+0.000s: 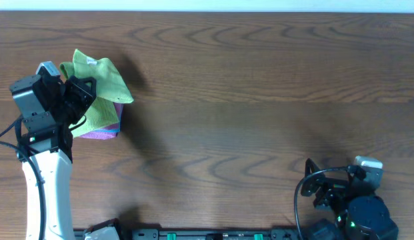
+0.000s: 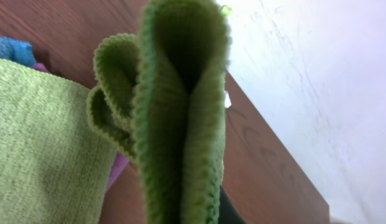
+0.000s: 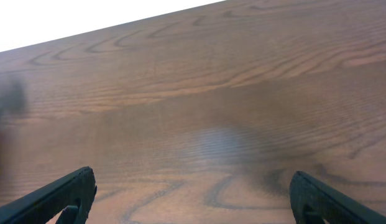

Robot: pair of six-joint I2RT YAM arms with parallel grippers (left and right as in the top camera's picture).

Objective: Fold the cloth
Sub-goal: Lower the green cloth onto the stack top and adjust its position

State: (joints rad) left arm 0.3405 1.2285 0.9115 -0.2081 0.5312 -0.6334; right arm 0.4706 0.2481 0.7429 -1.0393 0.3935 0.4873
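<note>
Next, my left gripper lowers back toward the flat green layer point(image 1: 93, 117) point(image 2: 50, 143), which lies below and back of it, and releases, since the held edge still stands raised.
A green cloth point(image 1: 100, 87) lies bunched at the far left of the wooden table, partly lifted over a pile of folded cloths. My left gripper point(image 1: 79, 90) is shut on a folded edge of the green cloth, which rises as thick green folds in the left wrist view point(image 2: 180, 124); the rest of the cloth lies flat at the left of that view point(image 2: 43, 149). My right gripper point(image 1: 320, 183) is open and empty near the table's front right, its two dark fingers apart over bare wood point(image 3: 193, 199).
A purple cloth point(image 1: 100, 133) and a blue cloth point(image 2: 12, 50) lie under the green one. The wooden table point(image 1: 260, 100) stretches right. A white wall point(image 2: 317, 74) stands behind the table's far edge.
</note>
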